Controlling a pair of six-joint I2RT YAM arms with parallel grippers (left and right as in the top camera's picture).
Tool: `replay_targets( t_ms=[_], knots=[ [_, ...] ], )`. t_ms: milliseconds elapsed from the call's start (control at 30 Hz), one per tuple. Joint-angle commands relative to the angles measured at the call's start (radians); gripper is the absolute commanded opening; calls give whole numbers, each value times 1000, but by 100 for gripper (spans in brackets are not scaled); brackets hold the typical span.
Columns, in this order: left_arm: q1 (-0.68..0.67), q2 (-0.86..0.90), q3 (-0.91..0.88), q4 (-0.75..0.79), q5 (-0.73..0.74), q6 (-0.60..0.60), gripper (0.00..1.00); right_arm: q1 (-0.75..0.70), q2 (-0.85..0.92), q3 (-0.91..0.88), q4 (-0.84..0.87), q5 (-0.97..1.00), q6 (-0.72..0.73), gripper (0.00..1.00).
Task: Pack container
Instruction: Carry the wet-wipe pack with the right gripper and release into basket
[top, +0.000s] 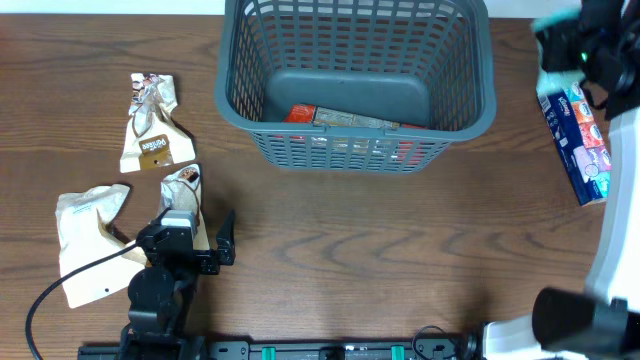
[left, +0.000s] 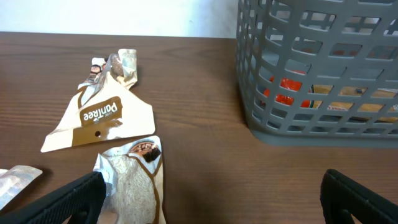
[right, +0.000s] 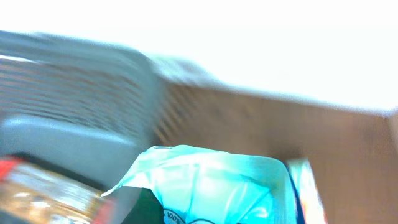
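Note:
I need to swing my right gripper left in the overhead view next, over the red and silver packet in the basket (top: 350, 150), then down inside, because the bare bottom of the basket shows beside the packet.
The dark grey basket (top: 350, 150) stands at the back centre and holds a red and silver packet (top: 340, 117); it also shows in the left wrist view (left: 317, 68). My left gripper (top: 192, 218) is open and low over a cream packet (left: 130, 180), which lies by its left finger (left: 211, 205). A cream and brown packet (left: 99, 115) lies further back. My right gripper (top: 565, 40) is up at the back right, beside the basket, shut on a teal packet (right: 217, 186). The right wrist view is blurred and its fingers are hidden behind the packet.
A larger crumpled cream packet (top: 88, 240) lies at the left, by the left arm's cable. A blue tissue pack (top: 578, 145) lies on the table at the right, under the right arm. The wooden table (top: 400, 260) runs in front of the basket.

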Motion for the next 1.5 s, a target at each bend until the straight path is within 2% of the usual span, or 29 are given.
replay_targets(
  t_ms=[0,133,267,467,867,900,933,1000,1100,1267,1467],
  knots=[
    [-3,0,26,0,-12,5,99,121,-15,59,-24,-120,-225,1],
    [-3,0,26,0,-12,5,99,274,-12,72,-111,-290,-544,1],
    [-3,0,26,0,-11,5,99,396,36,72,-191,-287,-705,1],
    [-3,0,26,0,-11,5,99,470,216,71,-208,-219,-714,2],
    [-3,0,26,0,-11,5,99,450,522,71,-172,-212,-668,4],
    [-3,0,26,0,-11,5,99,449,533,71,-172,-210,-658,6],
    [-3,0,26,0,-11,5,99,449,536,71,-171,-206,-644,12],
    [-3,0,26,0,-11,5,99,448,538,71,-171,-192,-619,38],
    [-3,0,26,0,-11,5,99,448,526,73,-172,-186,-586,55],
    [-3,0,26,-1,-11,5,99,447,459,100,-206,-182,-584,58],
    [-3,0,26,0,-11,5,98,417,287,219,-256,-61,-541,59]
  ],
)
